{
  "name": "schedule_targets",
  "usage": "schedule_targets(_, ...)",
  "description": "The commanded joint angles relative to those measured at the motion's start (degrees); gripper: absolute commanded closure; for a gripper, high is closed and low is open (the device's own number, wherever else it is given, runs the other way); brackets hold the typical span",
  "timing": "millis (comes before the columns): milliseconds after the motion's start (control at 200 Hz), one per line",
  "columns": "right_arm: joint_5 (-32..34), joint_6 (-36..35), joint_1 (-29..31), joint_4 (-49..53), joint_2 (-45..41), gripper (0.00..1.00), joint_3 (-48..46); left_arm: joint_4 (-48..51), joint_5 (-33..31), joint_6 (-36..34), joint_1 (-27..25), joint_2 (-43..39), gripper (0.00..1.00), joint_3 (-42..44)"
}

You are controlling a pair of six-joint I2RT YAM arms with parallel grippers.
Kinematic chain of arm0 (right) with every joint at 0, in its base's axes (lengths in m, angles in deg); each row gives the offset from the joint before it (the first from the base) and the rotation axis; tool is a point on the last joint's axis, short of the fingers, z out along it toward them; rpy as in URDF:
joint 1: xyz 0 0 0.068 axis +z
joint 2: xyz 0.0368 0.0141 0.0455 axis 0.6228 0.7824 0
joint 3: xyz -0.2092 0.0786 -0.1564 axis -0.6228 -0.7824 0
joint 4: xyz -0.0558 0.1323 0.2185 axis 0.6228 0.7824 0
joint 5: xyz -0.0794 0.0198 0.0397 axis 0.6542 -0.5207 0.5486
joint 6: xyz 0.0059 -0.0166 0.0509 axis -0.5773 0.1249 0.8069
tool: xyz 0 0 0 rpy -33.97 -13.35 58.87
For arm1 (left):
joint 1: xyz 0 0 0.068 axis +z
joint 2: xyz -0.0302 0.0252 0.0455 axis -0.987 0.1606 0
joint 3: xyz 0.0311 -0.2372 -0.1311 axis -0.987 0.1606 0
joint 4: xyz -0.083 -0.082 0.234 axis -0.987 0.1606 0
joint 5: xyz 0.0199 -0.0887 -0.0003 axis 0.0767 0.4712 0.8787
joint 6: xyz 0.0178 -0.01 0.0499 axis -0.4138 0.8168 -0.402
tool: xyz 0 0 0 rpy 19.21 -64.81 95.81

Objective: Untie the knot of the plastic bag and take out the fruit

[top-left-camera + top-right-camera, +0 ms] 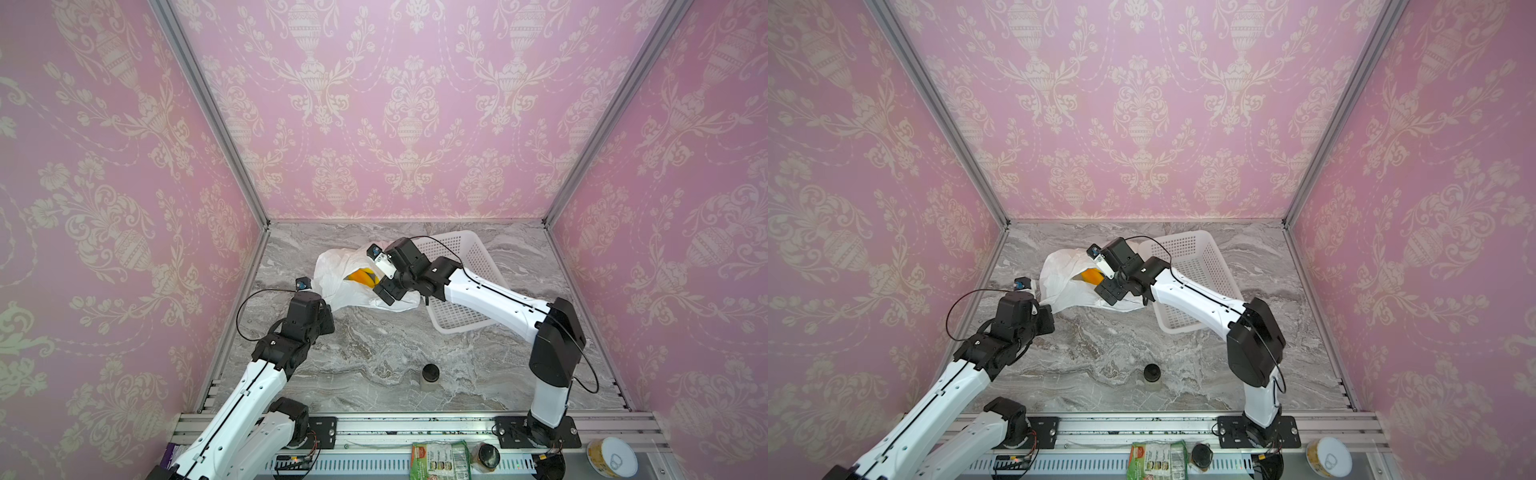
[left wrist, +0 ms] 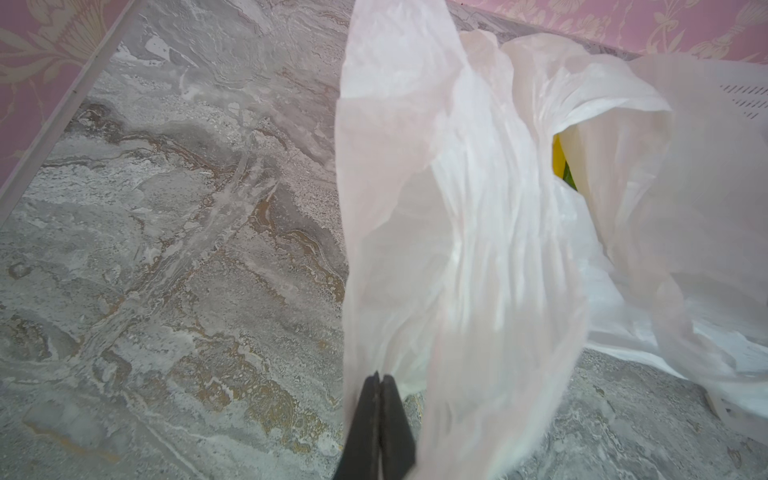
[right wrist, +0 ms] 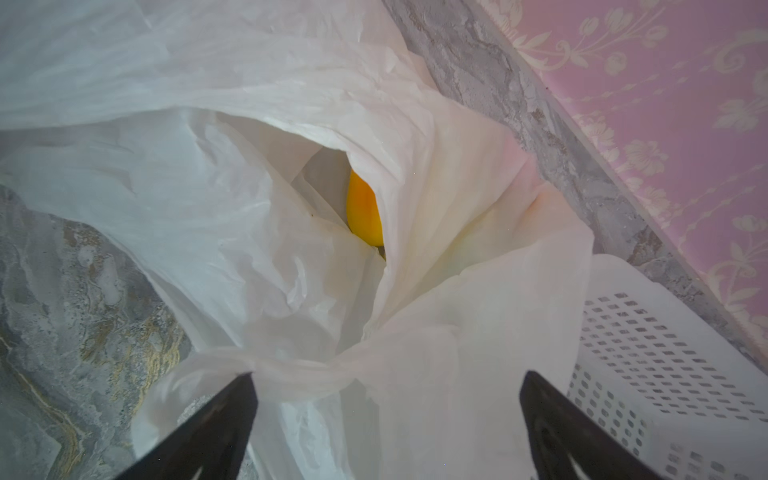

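Note:
I will lift my left gripper a little to pull the bag's near corner away from the fruit point(image 1: 359, 276). Then I will let go of the bag's film there, because my right gripper is at the film on the other side and will pull the bag's opening wider.
The white plastic bag point(image 1: 332, 270) point(image 1: 1059, 270) lies crumpled on the marble table with its mouth gaping. No knot shows. Inside the opening sits a yellow-orange fruit point(image 1: 359, 276) point(image 1: 1092, 275) point(image 3: 365, 212), of which the left wrist view shows a yellow-green sliver point(image 2: 559, 160). My left gripper point(image 2: 380, 378) point(image 1: 329, 311) is shut on the bag's thin film point(image 2: 478, 208) at its near left corner. My right gripper point(image 3: 386, 382) point(image 1: 380, 279) hangs open at the bag's mouth. Loose bag film point(image 3: 208, 187) lies between its spread fingers, which are not closed on it.
A white perforated basket point(image 1: 469, 249) point(image 1: 1187, 245) point(image 3: 665, 374) stands right of the bag, partly under my right arm. A small dark-lidded jar point(image 1: 430, 374) point(image 1: 1152, 372) stands near the table's front. A packet point(image 1: 440, 459), a jar and a can point(image 1: 613, 461) lie on the front rail.

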Motion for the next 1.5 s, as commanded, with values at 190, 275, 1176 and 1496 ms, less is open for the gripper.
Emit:
schedule_targets(190,-4.5,-2.5,3.7,-10.7,-14.5,0.0,-18.6,1.3,-1.7,-1.4,-0.5,-1.0,1.0,0.5)
schedule_targets(275,-1.4,-1.9,3.6,-10.6,-12.3,0.0,-18.4,1.2,-1.5,-1.4,-0.5,-1.3,1.0,0.7)
schedule_targets(1176,28.4,25.1,-0.6,-35.0,-24.6,1.0,-34.3,4.2,-4.7,-2.3,-0.5,-3.9,1.0,-3.2)
schedule_targets(1496,25.9,31.9,-0.9,-36.2,-26.4,1.0,-38.5,10.9,-12.4,-5.8,-0.5,-4.8,0.31,-20.5)
